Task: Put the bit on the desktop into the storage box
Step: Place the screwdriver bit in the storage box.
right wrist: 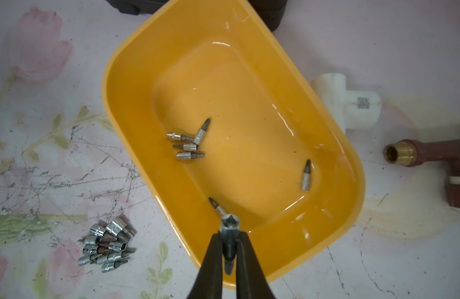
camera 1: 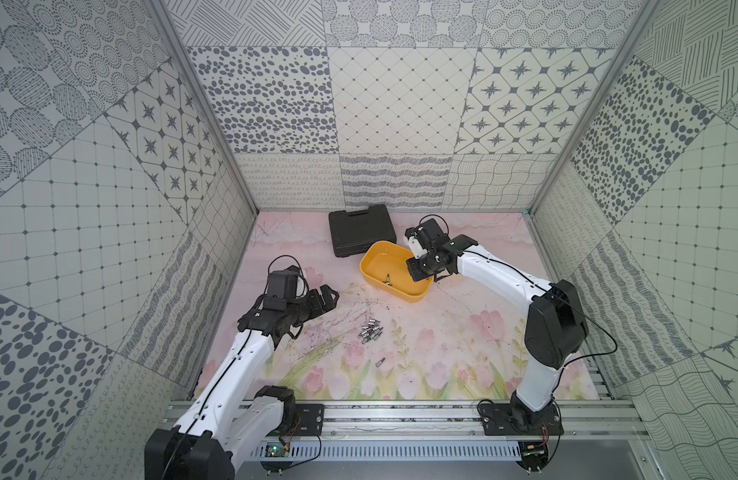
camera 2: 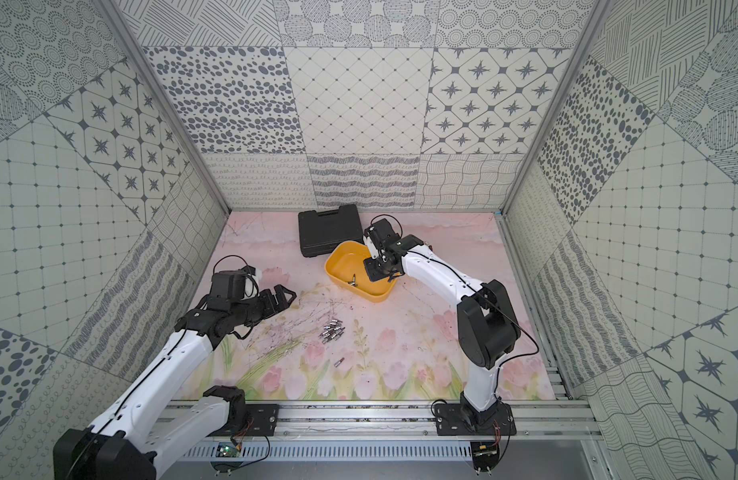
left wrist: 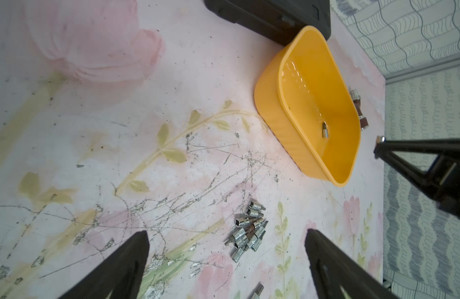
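Note:
The silver bit [right wrist: 230,225] is still high above the yellow storage box, so my right gripper needs to lower it next toward the bare bottom of the storage box between the bits and release it.
The yellow storage box [camera 1: 384,259] [camera 2: 346,259] [left wrist: 275,103] [right wrist: 249,90] lies at the back middle of the desk with several bits [right wrist: 187,145] inside. My right gripper [camera 1: 417,270] [camera 2: 373,270] [right wrist: 229,234] hangs over the right part of the box's inside, shut on a silver bit [right wrist: 230,225] that stands up between its jaws. A pile of bits [camera 1: 371,332] [camera 2: 333,332] [left wrist: 249,233] [right wrist: 107,246] lies on the desk in front of the box, and one bit [camera 1: 382,362] [camera 2: 340,361] lies alone nearer the front. My left gripper [camera 1: 330,301] [camera 2: 286,301] [left wrist: 227,233] is open and holds nothing, left of the pile.
A black tool case [camera 1: 361,228] [camera 2: 330,230] lies behind the box, touching its far corner. A white pipe tee [right wrist: 345,103] and a brown threaded fitting [right wrist: 431,160] lie beside the box on the right arm's side. Patterned walls close in three sides.

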Controlling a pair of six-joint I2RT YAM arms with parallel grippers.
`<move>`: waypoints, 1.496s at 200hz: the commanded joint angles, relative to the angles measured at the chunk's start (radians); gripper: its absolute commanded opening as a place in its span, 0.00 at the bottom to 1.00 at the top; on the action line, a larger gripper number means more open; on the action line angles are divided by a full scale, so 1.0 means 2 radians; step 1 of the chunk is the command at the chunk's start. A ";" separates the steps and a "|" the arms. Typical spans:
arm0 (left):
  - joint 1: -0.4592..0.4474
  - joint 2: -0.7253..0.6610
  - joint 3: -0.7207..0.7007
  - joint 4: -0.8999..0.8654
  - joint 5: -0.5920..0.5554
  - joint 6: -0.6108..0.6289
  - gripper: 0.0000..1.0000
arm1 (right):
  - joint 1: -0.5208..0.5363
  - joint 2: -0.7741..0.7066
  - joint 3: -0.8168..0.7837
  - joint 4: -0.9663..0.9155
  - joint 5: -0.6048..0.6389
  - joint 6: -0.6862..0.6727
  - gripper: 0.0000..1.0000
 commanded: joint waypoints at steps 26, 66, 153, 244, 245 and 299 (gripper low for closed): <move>-0.071 0.013 0.029 -0.075 -0.036 0.045 0.98 | -0.011 0.043 0.029 0.052 -0.009 0.043 0.12; -0.108 0.016 0.028 -0.102 -0.064 0.044 0.98 | -0.014 0.078 0.051 0.059 -0.002 0.048 0.12; -0.133 0.036 0.039 -0.107 -0.075 0.045 0.98 | -0.018 0.117 0.068 0.058 0.010 0.049 0.21; -0.154 0.050 0.057 -0.121 -0.089 0.048 0.98 | -0.019 0.054 0.036 0.058 0.015 0.046 0.36; -0.155 0.050 0.057 -0.121 -0.089 0.048 0.98 | -0.019 0.053 0.036 0.058 0.016 0.047 0.36; -0.188 0.052 0.075 -0.144 -0.104 0.052 0.98 | -0.032 -0.039 -0.031 0.058 0.036 0.056 0.46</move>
